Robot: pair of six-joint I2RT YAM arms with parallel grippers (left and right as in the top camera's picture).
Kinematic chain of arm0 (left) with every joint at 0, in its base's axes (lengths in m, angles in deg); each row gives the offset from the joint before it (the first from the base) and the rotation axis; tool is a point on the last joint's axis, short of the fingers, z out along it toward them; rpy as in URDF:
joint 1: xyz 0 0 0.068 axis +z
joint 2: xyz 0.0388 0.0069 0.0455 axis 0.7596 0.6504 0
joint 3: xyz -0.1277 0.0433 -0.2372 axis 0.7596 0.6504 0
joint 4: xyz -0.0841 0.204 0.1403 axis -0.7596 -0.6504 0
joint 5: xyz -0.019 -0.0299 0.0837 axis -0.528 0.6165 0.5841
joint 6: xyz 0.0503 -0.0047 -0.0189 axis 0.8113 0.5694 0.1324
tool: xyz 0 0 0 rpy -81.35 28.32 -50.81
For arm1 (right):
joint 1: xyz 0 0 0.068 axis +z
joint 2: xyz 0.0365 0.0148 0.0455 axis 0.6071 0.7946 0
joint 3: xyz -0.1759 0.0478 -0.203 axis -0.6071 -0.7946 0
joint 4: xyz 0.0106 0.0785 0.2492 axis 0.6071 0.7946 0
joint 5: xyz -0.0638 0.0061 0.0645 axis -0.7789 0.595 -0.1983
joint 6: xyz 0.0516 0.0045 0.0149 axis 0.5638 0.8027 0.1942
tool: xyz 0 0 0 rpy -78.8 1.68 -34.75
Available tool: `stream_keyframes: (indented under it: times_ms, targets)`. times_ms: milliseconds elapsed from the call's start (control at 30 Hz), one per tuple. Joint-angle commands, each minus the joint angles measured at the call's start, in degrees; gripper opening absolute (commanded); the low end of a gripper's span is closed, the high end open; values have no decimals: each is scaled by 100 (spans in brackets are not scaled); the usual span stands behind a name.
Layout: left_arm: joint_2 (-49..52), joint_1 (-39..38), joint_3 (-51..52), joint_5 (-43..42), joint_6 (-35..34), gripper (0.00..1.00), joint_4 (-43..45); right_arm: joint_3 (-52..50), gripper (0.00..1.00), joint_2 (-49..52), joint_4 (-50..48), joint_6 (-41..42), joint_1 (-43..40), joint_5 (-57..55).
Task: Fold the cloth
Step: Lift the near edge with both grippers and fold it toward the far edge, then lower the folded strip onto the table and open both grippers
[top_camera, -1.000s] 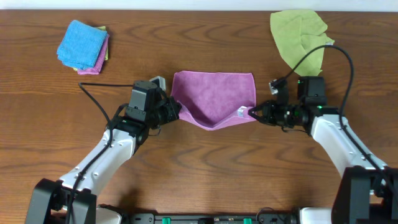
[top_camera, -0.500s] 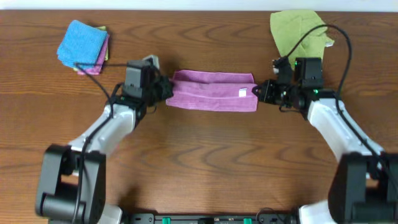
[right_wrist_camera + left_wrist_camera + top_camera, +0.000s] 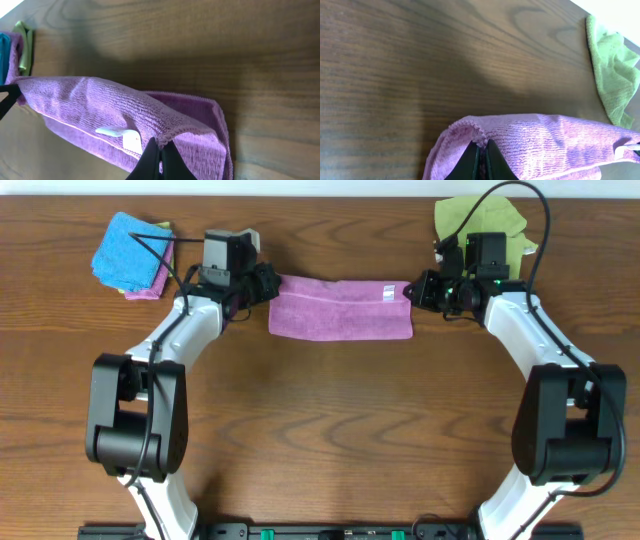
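My right gripper should next go back down onto the cloth's near tag-side corner (image 3: 407,335), below it toward my base, and let go of the cloth's hem, to make the wide piece of cloth narrower.
The lilac-purple cloth (image 3: 341,308) lies folded in half as a wide band at the far middle of the table, its white tag (image 3: 384,292) near the top right. My left gripper (image 3: 268,284) is shut on the cloth's upper left corner; the left wrist view shows the hem (image 3: 479,141) pinched between the fingers (image 3: 470,159). My right gripper (image 3: 412,290) is shut on the upper right corner; the right wrist view shows the hem (image 3: 167,136) pinched, with the tag (image 3: 125,136) just left of it.
A bright blue folded cloth (image 3: 130,248) lies on a small stack at the far left. A light green cloth (image 3: 478,225) lies at the far right, behind my right arm; it also shows in the left wrist view (image 3: 614,65). The table's far edge is close behind both grippers.
Both grippers have carried the near edge of the cloth away from me, over the far edge. The sagging cloth now lies as a folded band, farther back on the table.
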Motion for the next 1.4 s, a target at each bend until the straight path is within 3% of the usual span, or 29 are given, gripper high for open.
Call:
stream_keyframes:
  times_ms: [0, 400, 633, 667, 700, 733, 767, 800, 867, 1033, 1100, 1167, 1200, 1233, 1367]
  targets:
    - [175, 87, -221, -345, 175, 6, -133, 140, 1, 46, 131, 59, 37, -35]
    - [170, 79, -221, -348, 765, 6, -1655, 140, 2, 46, 1425, -208, 42, -330]
    - [170, 79, -221, -282, 850, 6, -1773, 140, 2, 48, 1456, -223, 76, -400]
    - [170, 79, -221, -282, 852, 6, -1770, 138, 6, 48, 1456, -223, 81, -398]
    - [170, 79, -221, -282, 852, 7, -1770, 140, 21, 48, 1456, -223, 81, -398]
    - [170, 81, -221, -282, 852, 27, -1773, 140, 43, 48, 1460, -225, 81, -398]
    - [170, 92, -221, -282, 876, 38, -1777, 140, 55, 48, 1460, -223, 81, -396]
    - [170, 101, -221, -282, 898, 42, -1777, 140, 63, 46, 1462, -223, 81, -396]
    - [170, 120, -221, -282, 975, 65, -1788, 140, 80, 46, 1462, -223, 81, -396]
    - [105, 131, -221, -173, 1239, 75, -1941, 140, 83, 35, 1502, -223, 81, -393]
    - [-11, 131, -223, -57, 1377, 73, -2052, 155, 79, -4, 1499, -225, 81, -389]
    - [-254, 129, -225, -22, 1558, 48, -2109, 203, 70, -116, 1499, -258, 81, -385]
    - [-446, 116, -232, 39, 1648, 24, -2098, 254, 48, -225, 1499, -321, 81, -387]
    - [-651, 105, -267, 240, 1661, 6, -2094, 315, 3, -361, 1491, -376, 87, -400]
    - [-1141, 24, -417, 1064, 1915, 6, -2006, 437, 2, -748, 1453, -407, 254, -909]
